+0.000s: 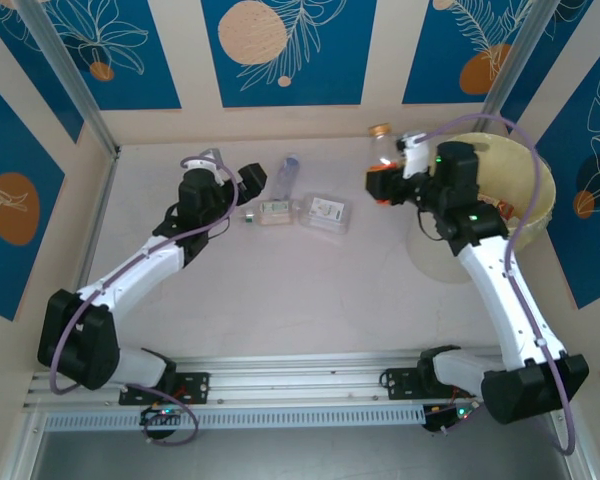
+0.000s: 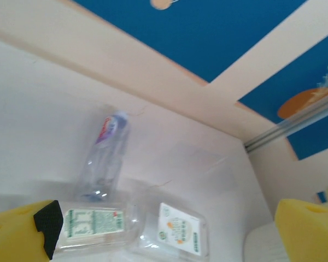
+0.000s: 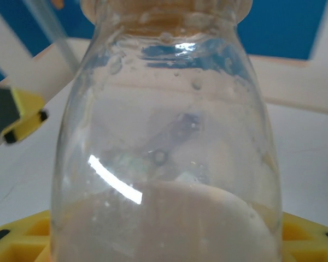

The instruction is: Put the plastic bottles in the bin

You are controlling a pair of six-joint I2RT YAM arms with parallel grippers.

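Observation:
I should swing my right gripper away from the lying bottles and over the bin's opening (image 1: pixel 502 172) to release the bottle, as the bin stands on its opposite side.
My right gripper (image 1: pixel 388 176) is shut on a clear plastic bottle (image 1: pixel 384 150) with a gold cap, held upright beside the left rim of the pale yellow bin (image 1: pixel 542 172). In the right wrist view that bottle (image 3: pixel 164 136) stands between the yellow fingers (image 3: pixel 22 240). My left gripper (image 1: pixel 242 193) is open, just left of three clear bottles lying on the table. These are a purple-labelled one (image 1: pixel 288 175) (image 2: pixel 105 155), a green-labelled one (image 1: pixel 271 212) (image 2: pixel 93 224) and a flat one with a white label (image 1: pixel 325 213) (image 2: pixel 179 232). Nothing sits between the left gripper's (image 2: pixel 164 226) fingers.
Pale walls with blue panels close the table at the back and sides. A metal post (image 1: pixel 75 85) stands in the back left corner and another (image 1: pixel 515 55) at the back right. The right arm (image 1: pixel 495 280) reaches along the bin's near side.

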